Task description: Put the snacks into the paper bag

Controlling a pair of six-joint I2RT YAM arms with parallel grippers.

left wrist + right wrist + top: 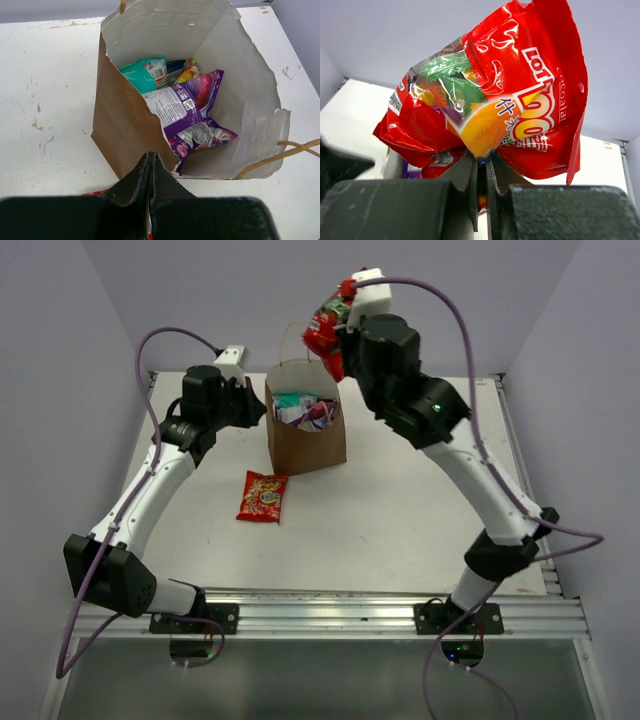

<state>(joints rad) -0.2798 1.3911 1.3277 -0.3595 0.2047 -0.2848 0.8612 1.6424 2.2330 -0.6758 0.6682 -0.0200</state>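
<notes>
My right gripper tilts downward next, sinks to the left in the top view and releases over the bag's opening (pixel 304 406), as the packet still hangs above the bag's rim.
The brown paper bag (pixel 305 445) stands open at mid-table. In the left wrist view the paper bag (pixel 120 125) holds a teal packet (pixel 142 75), a purple packet (pixel 187 112) and bits of blue and yellow ones. My left gripper (pixel 257 405) is shut and empty; its tips (pixel 150 156) sit just outside the bag's near wall. My right gripper (pixel 342 335) is shut on a red snack packet (pixel 325 332) and holds it high above the bag's far right rim. In the right wrist view the gripper (pixel 482 159) pinches the packet (pixel 520 100) by its middle. Another red packet (pixel 262 496) lies flat on the table in front of the bag.
The bag's twisted-paper handle (pixel 280 155) hangs over its rim; the other handle (pixel 290 340) loops up at the back. White table (pixel 400 510) with a metal rail (pixel 330 615) along its near edge. Grey walls close in the back and sides.
</notes>
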